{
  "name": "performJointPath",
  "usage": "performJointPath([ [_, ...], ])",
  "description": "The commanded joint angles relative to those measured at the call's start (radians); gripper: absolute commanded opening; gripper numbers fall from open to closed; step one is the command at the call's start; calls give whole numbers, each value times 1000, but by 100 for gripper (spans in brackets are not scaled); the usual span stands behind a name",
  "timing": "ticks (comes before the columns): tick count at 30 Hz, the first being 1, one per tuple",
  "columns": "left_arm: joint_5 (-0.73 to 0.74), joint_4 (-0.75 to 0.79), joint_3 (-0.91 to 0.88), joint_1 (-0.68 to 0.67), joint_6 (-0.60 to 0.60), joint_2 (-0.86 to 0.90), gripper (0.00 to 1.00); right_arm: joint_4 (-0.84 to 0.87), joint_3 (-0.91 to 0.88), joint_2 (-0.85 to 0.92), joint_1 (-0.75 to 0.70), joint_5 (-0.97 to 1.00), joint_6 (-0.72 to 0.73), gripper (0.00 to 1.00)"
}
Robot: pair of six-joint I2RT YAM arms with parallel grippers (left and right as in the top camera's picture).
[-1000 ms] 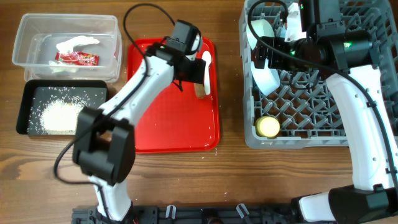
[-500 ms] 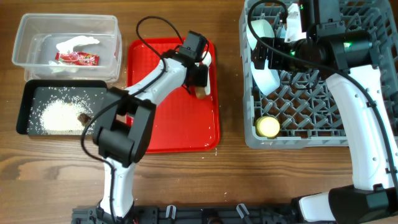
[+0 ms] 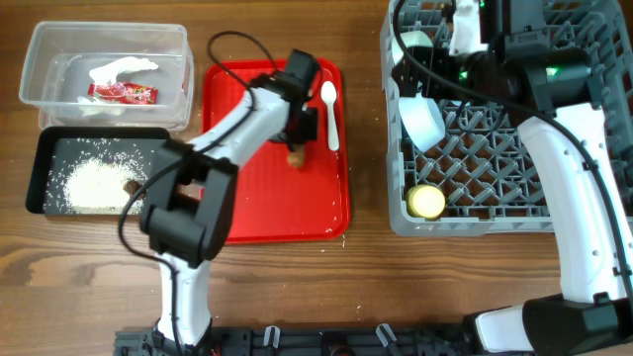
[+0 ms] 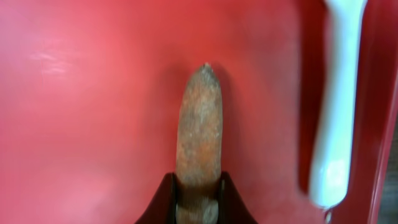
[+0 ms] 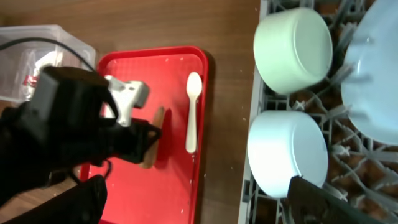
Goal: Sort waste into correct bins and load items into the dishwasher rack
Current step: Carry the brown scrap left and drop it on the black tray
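The open right gripper should first cross the wood and come down to get the white spoon on the tray's edge by the rack [image 3: 514,203], right onto its handle [image 3: 332,128].
My left gripper [image 3: 296,138] is shut on one end of the brown sausage-like stick [image 4: 199,130], which lies over the flat red tray [image 3: 247,198]. The white spoon [image 3: 330,114] lies just right of it on the tray. Over the left side of the grey dishwasher rack [image 3: 514,203] my right gripper [image 5: 199,208] stands open above two pale bowls [image 5: 292,50] [image 5: 286,152], with nothing between its fingers. The pale-blue plate [image 5: 379,81] stands in the rack beside them. A yellow cup [image 3: 427,201] sits at the rack's near left corner.
The clear tub [image 3: 40,59] at the far left holds a red wrapper [image 3: 124,93] and crumpled white paper [image 3: 119,69]. Below it the black tray [image 3: 45,148] holds white rice [image 3: 94,183] and a small brown lump [image 3: 130,186]. Bare wood separates tray and rack.
My left gripper has shut on the sausage stick and shifted a little left, uncovering the spoon. The right arm has moved slightly toward the far side of the rack.
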Motion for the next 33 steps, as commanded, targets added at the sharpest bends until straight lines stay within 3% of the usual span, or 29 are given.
performJointPath([
  [1, -3, -103, 36, 157, -59, -224, 4, 172, 15, 35, 63, -29, 34, 89],
  [6, -3, -310, 36, 425, -83, -401, 4, 394, 15, 189, 207, 90, 135, 86],
  [10, -4, -377, 27, 577, -83, -390, 4, 456, 15, 342, 275, 180, 182, 86],
  [13, -37, -367, -24, 628, -86, -369, 4, 468, 15, 428, 283, 190, 206, 86],
  [16, -196, -343, -113, 671, -189, -360, 7, 475, 15, 476, 283, 192, 208, 86],
  [19, -220, -201, -247, 717, -207, -360, 8, 481, 15, 508, 291, 192, 205, 87],
  [22, -220, -18, -380, 734, -207, -360, 18, 518, 15, 547, 294, 192, 206, 86],
  [25, -220, 49, -434, 734, -207, -360, 31, 519, 15, 572, 297, 192, 205, 86],
  [27, -220, 52, -436, 734, -206, -360, 50, 521, 15, 583, 299, 192, 205, 86],
  [29, -219, 50, -436, 734, -203, -360, 60, 519, 15, 598, 303, 192, 208, 86],
  [33, -217, -3, -377, 734, -164, -384, 64, 513, 15, 639, 311, 203, 223, 82],
])
